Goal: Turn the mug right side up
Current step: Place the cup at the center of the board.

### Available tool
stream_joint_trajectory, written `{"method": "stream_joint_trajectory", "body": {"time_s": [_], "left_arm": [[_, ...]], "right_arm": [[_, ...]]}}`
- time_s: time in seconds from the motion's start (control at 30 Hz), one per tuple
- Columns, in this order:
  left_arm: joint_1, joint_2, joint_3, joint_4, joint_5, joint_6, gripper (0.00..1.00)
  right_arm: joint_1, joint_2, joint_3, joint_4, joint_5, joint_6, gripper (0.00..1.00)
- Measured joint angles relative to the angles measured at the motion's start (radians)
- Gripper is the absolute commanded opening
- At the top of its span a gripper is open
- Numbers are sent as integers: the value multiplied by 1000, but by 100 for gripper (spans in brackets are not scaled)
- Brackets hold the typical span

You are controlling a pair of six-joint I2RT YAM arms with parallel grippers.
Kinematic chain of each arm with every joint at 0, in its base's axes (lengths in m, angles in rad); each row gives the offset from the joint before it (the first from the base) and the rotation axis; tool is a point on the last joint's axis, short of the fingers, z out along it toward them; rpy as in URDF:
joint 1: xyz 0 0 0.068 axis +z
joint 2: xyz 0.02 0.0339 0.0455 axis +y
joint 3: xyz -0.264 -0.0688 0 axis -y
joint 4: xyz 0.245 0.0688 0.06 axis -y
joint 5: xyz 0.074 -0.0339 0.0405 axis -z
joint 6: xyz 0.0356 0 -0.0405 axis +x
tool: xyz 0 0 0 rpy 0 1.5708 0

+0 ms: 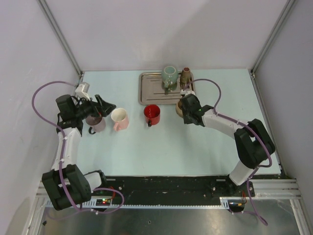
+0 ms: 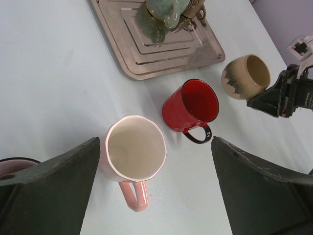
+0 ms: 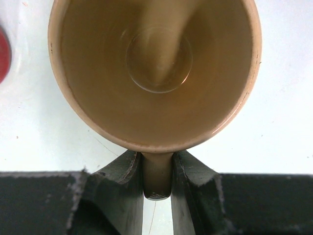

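The opening of the tan mug (image 1: 180,108) already faces up, so my right gripper will next put the mug down slightly back toward my base on the bare tabletop by the tray and let go of the mug's handle.
A tan mug (image 1: 180,108) sits just in front of the metal tray (image 1: 146,93), its mouth facing up; it fills the right wrist view (image 3: 156,68) and also shows in the left wrist view (image 2: 246,76). My right gripper (image 1: 189,109) is shut on its handle (image 3: 157,174), one finger on each side. My left gripper (image 1: 101,108) is open and empty above the table's left side, its fingers (image 2: 49,191) spread wide. A pink mug (image 2: 134,152) stands upright just ahead of them, beside the left finger.
A red mug (image 1: 152,114) and the pink mug (image 1: 120,119) stand upright mid-table. A mauve mug (image 1: 95,123) stands under my left gripper. A green mug (image 1: 169,76) and a brown mug (image 1: 186,76) sit on the tray by the back wall.
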Motion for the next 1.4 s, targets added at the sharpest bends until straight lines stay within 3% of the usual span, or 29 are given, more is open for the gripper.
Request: {"method": "stream_joint_trajectory", "body": {"time_s": [0.8,1.4], "left_arm": [[1,-15,-2,2,-3,1,98],[1,-20,-8,2,-11,1,98]], "right_arm": [[0,20,-84,53,-17,23,0],[0,-17,-132,79,-47,56,26]]}}
